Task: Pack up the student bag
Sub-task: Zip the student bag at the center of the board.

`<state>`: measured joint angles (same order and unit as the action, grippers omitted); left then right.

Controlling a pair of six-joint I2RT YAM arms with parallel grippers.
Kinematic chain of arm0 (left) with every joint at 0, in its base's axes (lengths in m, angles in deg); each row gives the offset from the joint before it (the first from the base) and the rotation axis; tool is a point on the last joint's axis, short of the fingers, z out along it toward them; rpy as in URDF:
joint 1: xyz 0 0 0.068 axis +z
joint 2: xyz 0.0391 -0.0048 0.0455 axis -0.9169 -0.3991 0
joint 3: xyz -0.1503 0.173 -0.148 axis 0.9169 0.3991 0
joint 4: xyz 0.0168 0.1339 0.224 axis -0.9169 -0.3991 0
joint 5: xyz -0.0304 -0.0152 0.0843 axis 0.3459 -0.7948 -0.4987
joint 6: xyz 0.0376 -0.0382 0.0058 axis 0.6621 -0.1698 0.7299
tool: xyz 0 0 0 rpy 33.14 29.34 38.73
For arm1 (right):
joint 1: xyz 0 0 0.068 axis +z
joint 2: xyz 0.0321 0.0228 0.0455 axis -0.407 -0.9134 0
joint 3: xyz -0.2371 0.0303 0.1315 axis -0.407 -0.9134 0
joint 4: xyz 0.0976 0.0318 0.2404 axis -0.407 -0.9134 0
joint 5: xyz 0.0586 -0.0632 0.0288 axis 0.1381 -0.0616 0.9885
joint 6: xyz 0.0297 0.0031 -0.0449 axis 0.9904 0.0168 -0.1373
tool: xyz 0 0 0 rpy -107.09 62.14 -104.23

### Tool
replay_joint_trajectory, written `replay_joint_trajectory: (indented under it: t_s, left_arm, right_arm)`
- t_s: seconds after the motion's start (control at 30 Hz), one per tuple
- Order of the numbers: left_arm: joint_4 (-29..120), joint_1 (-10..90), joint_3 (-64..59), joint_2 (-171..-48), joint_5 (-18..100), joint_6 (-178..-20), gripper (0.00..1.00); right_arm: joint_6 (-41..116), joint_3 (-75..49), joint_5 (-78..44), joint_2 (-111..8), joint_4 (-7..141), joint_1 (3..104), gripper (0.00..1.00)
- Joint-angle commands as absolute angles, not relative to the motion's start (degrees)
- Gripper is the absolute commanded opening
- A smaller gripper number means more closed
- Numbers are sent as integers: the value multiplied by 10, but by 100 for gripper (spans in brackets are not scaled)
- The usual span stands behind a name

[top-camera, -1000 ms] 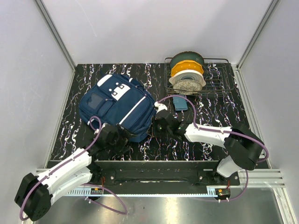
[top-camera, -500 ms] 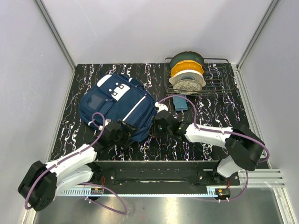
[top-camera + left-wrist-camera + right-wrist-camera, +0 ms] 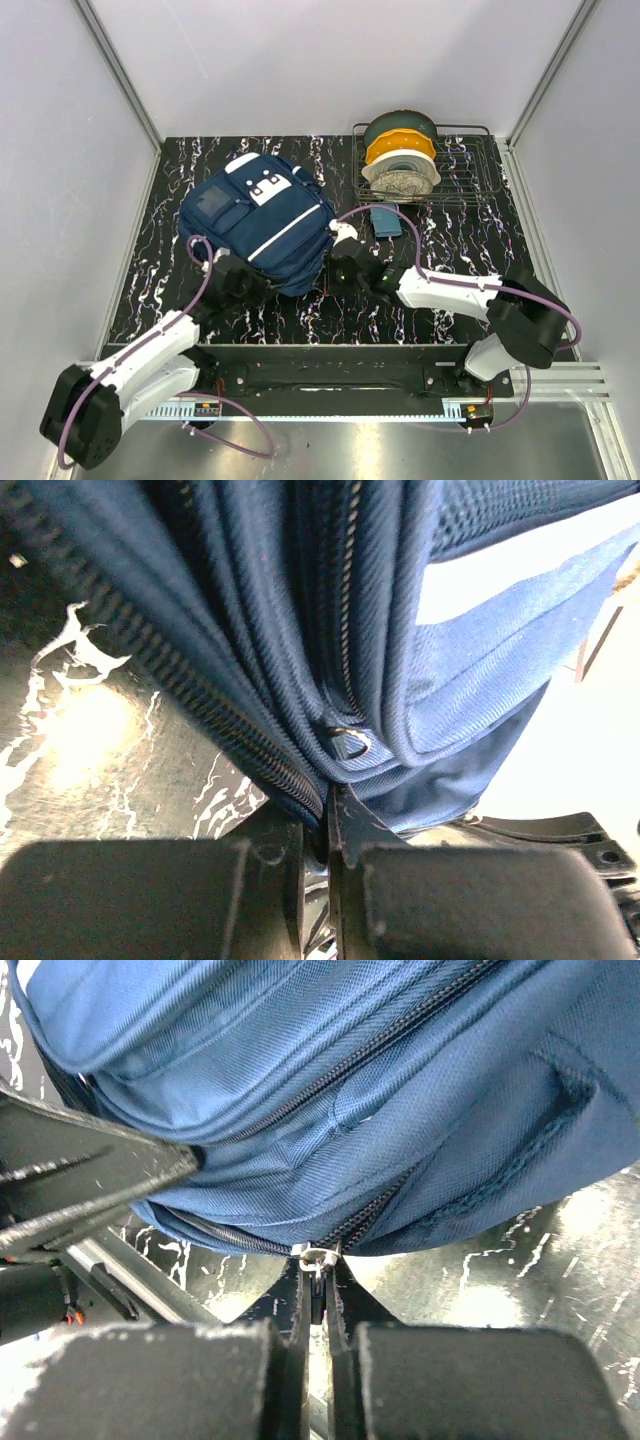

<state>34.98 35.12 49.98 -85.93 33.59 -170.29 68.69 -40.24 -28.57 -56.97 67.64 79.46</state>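
Observation:
I should next move my left gripper toward the bare tabletop to its left in the top view, straightening the bag's bunched zipper edge, then release the fabric's fold.
The student bag (image 3: pixel 262 215), navy blue with a white stripe and a white patch, lies at the left middle of the dark marbled table. My left gripper (image 3: pixel 243 280) is at its near left edge, shut on a fold of the fabric beside a zipper line (image 3: pixel 325 802). The bag (image 3: pixel 470 670) fills the left wrist view above the jaws. My right gripper (image 3: pixel 336 268) is at the bag's near right corner, shut on a small metal zipper pull (image 3: pixel 317 1257) at the end of a zipper. In the right wrist view the bag (image 3: pixel 350 1070) bulges over the fingers.
A wire rack (image 3: pixel 465 190) at the back right holds four dishes (image 3: pixel 400 160), green, orange, white and patterned. A small teal object (image 3: pixel 386 222) lies in front of the rack, just beyond my right wrist. White walls close in the table on three sides.
My left gripper has shut on the bag's near edge. The bag has shifted toward the back right and its near side has drawn up. The right gripper has stayed shut on the pull.

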Motion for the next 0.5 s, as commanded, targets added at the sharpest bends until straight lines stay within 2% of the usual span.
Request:
replay_joint_trajectory:
  t_s: [0.0,0.2,0.47]
  left_arm:
    - [307,437,482,-770,323,-1618,0]
    - [194,593,476,-679,413,-1521,0]
    - [159,757,445,-703,556,-1418,0]
  right_arm:
    - [677,-384,-299,-548,681,800,0]
    - [661,-359,-308,-572,677,797,0]
    - [634,-333,-299,-594,659,778,0]
